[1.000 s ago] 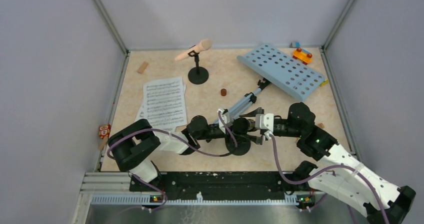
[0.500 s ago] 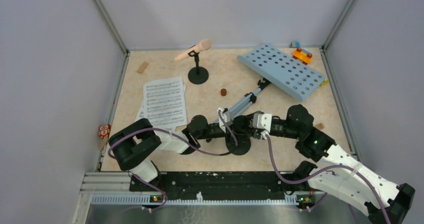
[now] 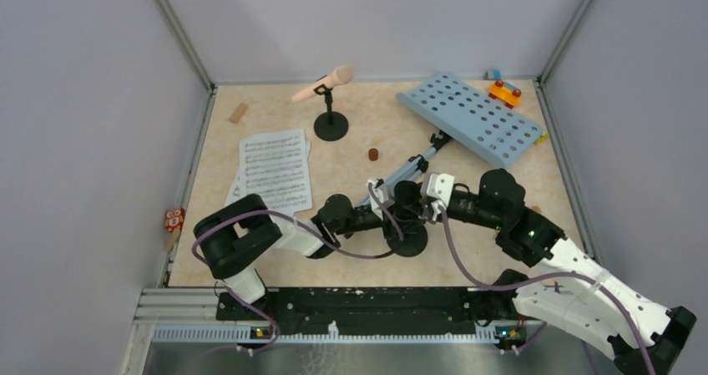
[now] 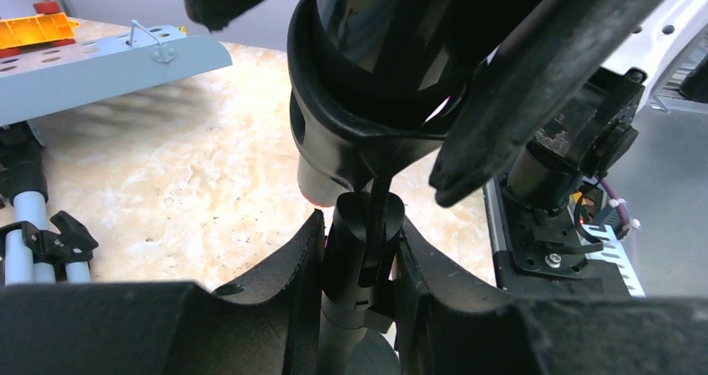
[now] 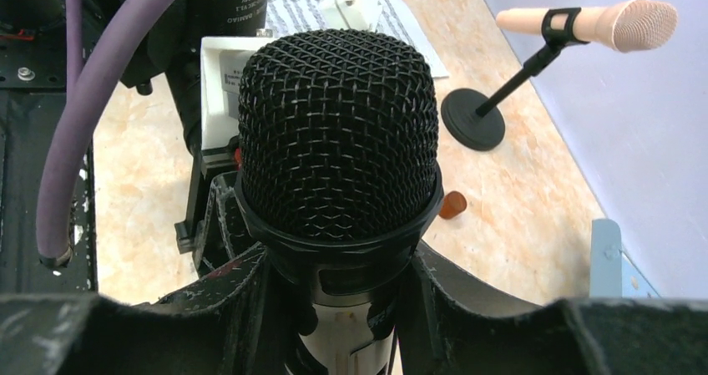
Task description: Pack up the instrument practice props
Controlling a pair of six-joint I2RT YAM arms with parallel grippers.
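I will next move the holder to the right in the top view with my left gripper and let go of its stem on the bare tabletop there.
The black microphone [image 5: 338, 133] sits in the clip of a black round-based mic holder [image 3: 407, 240] near the table's front middle. My right gripper [image 5: 342, 308] is shut on the microphone's body just below its mesh head. My left gripper [image 4: 363, 300] is shut on the holder's black stem [image 4: 363, 250] under the clip. The beige microphone [image 3: 324, 83] rests on the second holder [image 3: 331, 126] at the back. White sheet-music pages [image 3: 274, 171] lie at the left. The light-blue perforated rack [image 3: 469, 118] lies flat at the back right, with its grey tripod legs [image 3: 407, 174] folded toward the middle.
A small brown cylinder [image 3: 373, 154] lies mid-table. Coloured toy blocks [image 3: 504, 92] sit at the back right corner, and a wooden block [image 3: 239, 113] at the back left. A small toy [image 3: 174, 220] rests at the left wall. Grey walls enclose the table.
My right gripper has moved left and closed round the black microphone. Both grippers and the holder have shifted slightly away from the front edge.
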